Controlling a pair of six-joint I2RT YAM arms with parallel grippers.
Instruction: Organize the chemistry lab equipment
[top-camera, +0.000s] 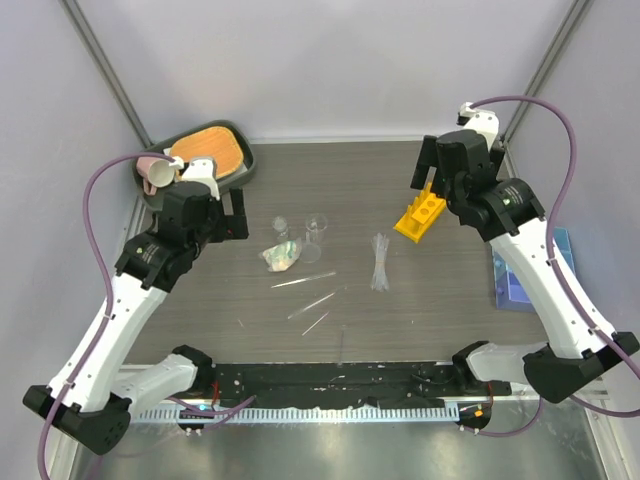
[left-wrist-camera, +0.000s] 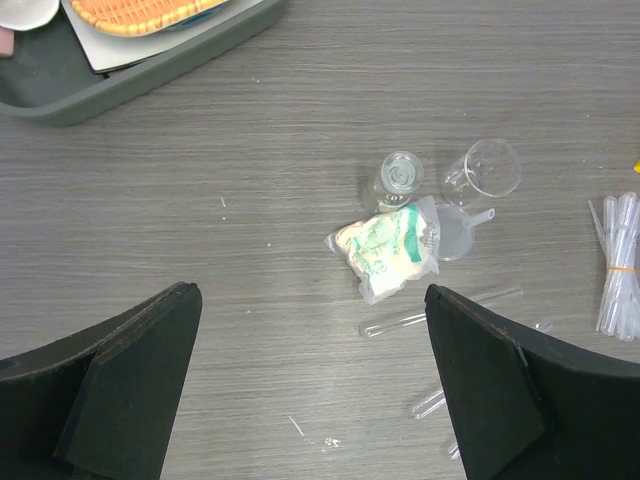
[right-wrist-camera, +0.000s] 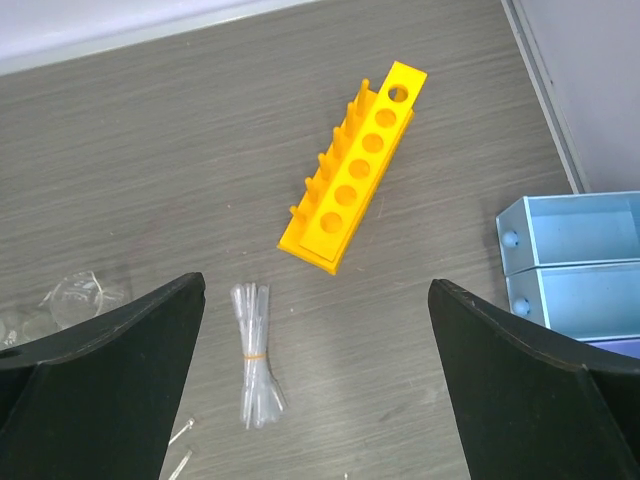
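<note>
I will next lower my right gripper to the slanting test tube rack's near end (top-camera: 416, 220) (right-wrist-camera: 337, 211) below, turning it to match that slant and close across the narrow width.
The yellow-orange test tube rack (top-camera: 419, 215) lies on the table at the back right and shows in the right wrist view (right-wrist-camera: 355, 170). The clear pipette bundle (top-camera: 380, 262) lies left of it (right-wrist-camera: 253, 355). A small clear bottle and a clear beaker (top-camera: 317, 226) (left-wrist-camera: 482, 170) stand mid-table. Three thin clear tubes (top-camera: 303, 280) lie in front of them (left-wrist-camera: 440, 310). The blue tray (top-camera: 515, 280) sits at the right edge, partly hidden by the right arm (right-wrist-camera: 575, 250). My left gripper (top-camera: 232, 215) (left-wrist-camera: 308, 300) is open and empty above the table. My right gripper (top-camera: 430, 172) (right-wrist-camera: 315, 285) is open and empty above the rack.
A grey tray (top-camera: 245, 172) with an orange woven basket and a pink mug (top-camera: 155, 172) sits at the back left. A small plastic packet (top-camera: 283, 256) (left-wrist-camera: 388, 250) lies by the beaker. Walls close in on three sides.
</note>
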